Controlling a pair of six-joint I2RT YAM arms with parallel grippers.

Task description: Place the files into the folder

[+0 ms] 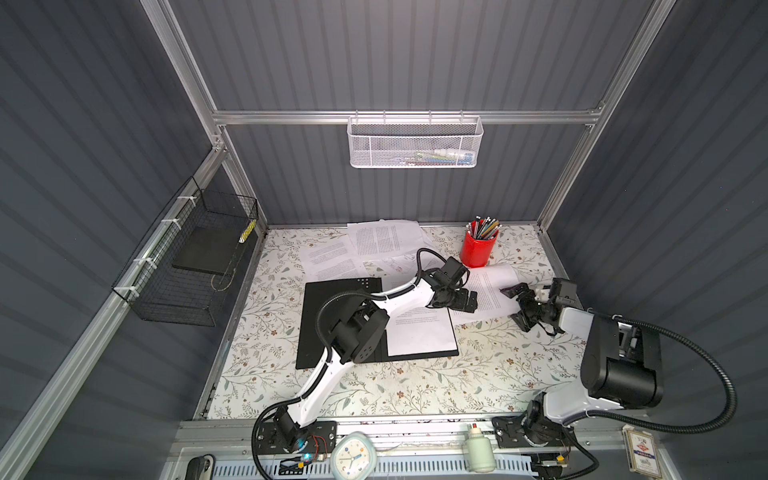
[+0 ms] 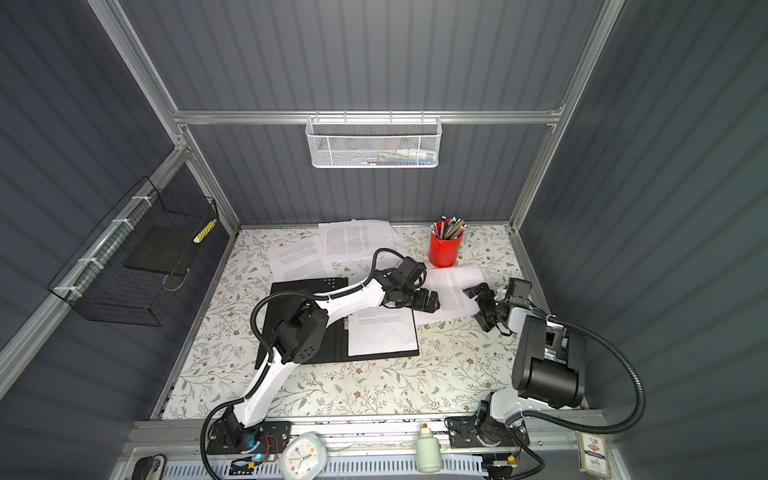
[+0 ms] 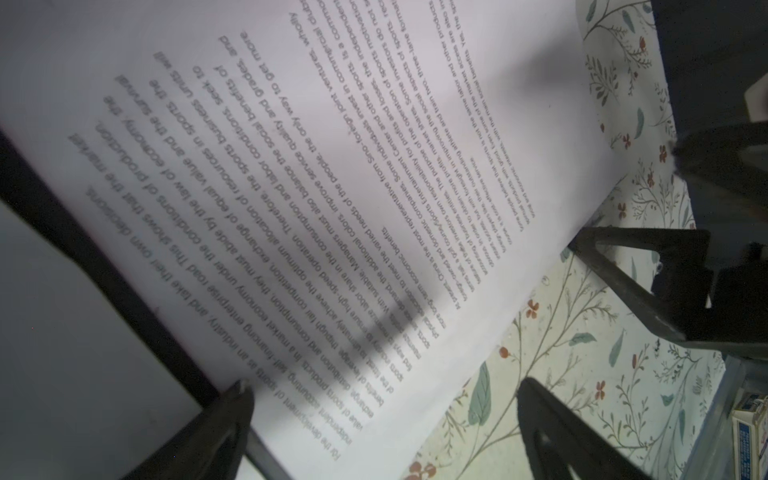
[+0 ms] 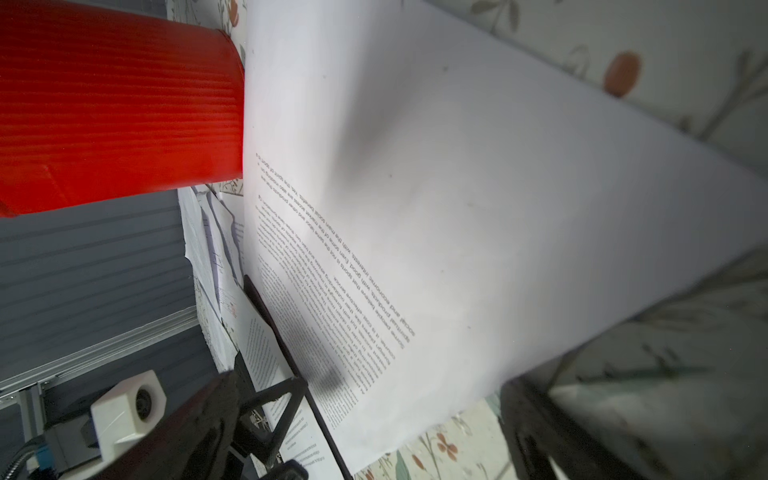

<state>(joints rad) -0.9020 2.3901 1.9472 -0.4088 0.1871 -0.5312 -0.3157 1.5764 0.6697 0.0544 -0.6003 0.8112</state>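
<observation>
My right gripper moves toward the folder (image 1: 332, 324) and slightly back onto the loose sheet's near edge (image 1: 486, 318) next. The edge lies between gripper and folder, clear of the cup.
The folder (image 1: 332, 324) lies open on the table, black inside up, in both top views (image 2: 299, 299). One printed sheet (image 1: 419, 332) rests on its right half. Another of the files (image 1: 490, 291) lies just right of the folder, one edge over the folder's rim (image 3: 83, 249) and its far edge against the red cup. My left gripper (image 1: 465, 301) hovers open over this sheet's (image 3: 332, 166) left part. My right gripper (image 1: 515, 305) is open at the sheet's (image 4: 457, 208) right edge, nothing between its fingers. More files (image 1: 382, 237) lie overlapping at the back.
A red cup (image 1: 478, 249) full of pens stands behind the loose sheet. A white mesh basket (image 1: 415, 143) hangs on the back wall, a black wire basket (image 1: 187, 266) on the left wall. A clock (image 1: 353, 455), a bottle (image 1: 478, 451) and a card box (image 1: 642, 455) sit along the front rail.
</observation>
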